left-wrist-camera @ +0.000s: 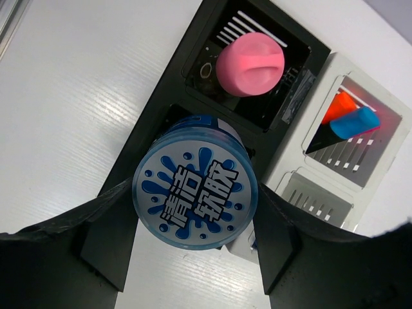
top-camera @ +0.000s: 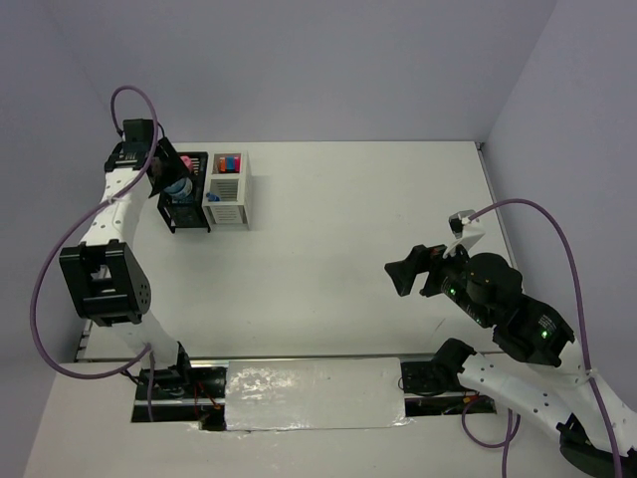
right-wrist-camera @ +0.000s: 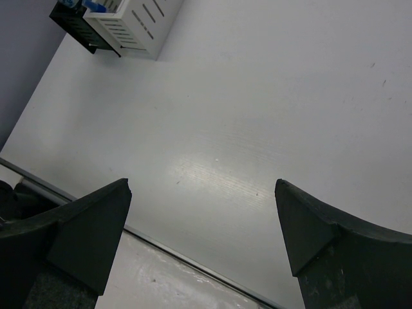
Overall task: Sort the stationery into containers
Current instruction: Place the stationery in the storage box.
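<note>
Next, my left gripper should carry the tin down into the black container's near section, since the pink cap point(left-wrist-camera: 250, 63) occupies the far one.
My left gripper point(left-wrist-camera: 195, 190) is shut on a round light-blue patterned tin point(left-wrist-camera: 195, 193) and holds it over the near compartment of the black container point(left-wrist-camera: 161, 90). In the top view the tin point(top-camera: 179, 186) is at the black container point(top-camera: 184, 221) at the far left. A pink cap point(left-wrist-camera: 250, 63) stands in the black container's far compartment, with room left around it. The white container point(left-wrist-camera: 302, 193) joined beside it holds an orange cap point(left-wrist-camera: 339, 105) and a blue cap point(left-wrist-camera: 355, 122). My right gripper point(top-camera: 408, 271) is open and empty, above bare table point(right-wrist-camera: 203, 187).
The joined containers point(right-wrist-camera: 138, 29) stand at the table's far left, close to the left wall. A shiny metal strip point(top-camera: 314, 393) runs along the near edge between the arm bases. Purple cables loop from both arms.
</note>
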`<state>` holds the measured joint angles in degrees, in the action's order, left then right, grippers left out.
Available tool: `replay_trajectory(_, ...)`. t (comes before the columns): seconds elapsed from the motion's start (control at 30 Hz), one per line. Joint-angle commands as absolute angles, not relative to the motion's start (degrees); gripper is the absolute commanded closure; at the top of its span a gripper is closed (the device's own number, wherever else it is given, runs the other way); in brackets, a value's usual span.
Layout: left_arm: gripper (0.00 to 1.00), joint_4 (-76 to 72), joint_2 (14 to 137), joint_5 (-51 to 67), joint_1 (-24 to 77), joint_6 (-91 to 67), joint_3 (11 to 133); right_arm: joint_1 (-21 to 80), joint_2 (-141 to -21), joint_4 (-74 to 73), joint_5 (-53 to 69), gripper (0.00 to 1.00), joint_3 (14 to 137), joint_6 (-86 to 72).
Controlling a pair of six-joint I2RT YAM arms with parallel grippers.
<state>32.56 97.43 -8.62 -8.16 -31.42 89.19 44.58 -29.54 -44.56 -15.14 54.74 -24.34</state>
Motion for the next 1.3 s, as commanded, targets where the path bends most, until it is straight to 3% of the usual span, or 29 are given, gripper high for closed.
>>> replay_trajectory(0.0,1.00,33.2,99.0,-8.9,-8.0,-30.1,91.1,44.5,-30.0,-42.1,-14.3,0.00,54.4,-23.5)
replay_trajectory(0.47,0.98,39.0,103.6,-14.5,-3.4,-29.7,94.8,44.6,-29.3,-42.8,-14.2,0.00,54.8,-23.6)
replay_trajectory(0.5,0.97,39.2,104.0,-14.2,-3.3,-29.8,94.8,44.5,-29.4,-42.8,-14.2,0.00,54.8,-23.6)
replay_trajectory(0.63,0.75,40.1,104.0,-15.2,-2.8,-30.0,95.1,44.5,-29.4,-42.8,-13.9,0.00,54.8,-23.6)
replay_trajectory(0.8,0.66,41.1,104.1,-15.4,-2.7,-29.7,95.4,44.5,-29.8,-42.5,-13.7,0.00,54.8,-23.6)
replay_trajectory(0.87,0.67,41.5,104.2,-15.2,-2.6,-29.7,95.5,44.5,-29.9,-42.4,-13.4,0.00,54.7,-23.7)
replay_trajectory(1.0,0.88,42.5,103.5,-15.2,-2.4,-29.7,95.8,44.6,-30.0,-42.4,-13.4,0.00,54.9,-23.7)
replay_trajectory(1.07,0.88,42.6,102.6,-15.2,-2.4,-29.7,95.8,44.5,-29.9,-42.4,-13.4,0.00,54.9,-23.8)
replay_trajectory(1.13,0.80,42.6,102.0,-15.1,-2.4,-29.5,96.1,44.5,-29.9,-42.5,-13.4,0.00,54.9,-23.8)
replay_trajectory(1.23,0.59,43.9,103.1,-14.9,-2.4,-29.4,97.7,44.6,-29.8,-42.5,-13.4,0.00,54.8,-23.8)
replay_trajectory(1.27,0.48,44.9,103.5,-14.8,-2.4,-29.3,98.6,44.6,-29.9,-42.5,-13.4,0.00,54.8,-23.8)
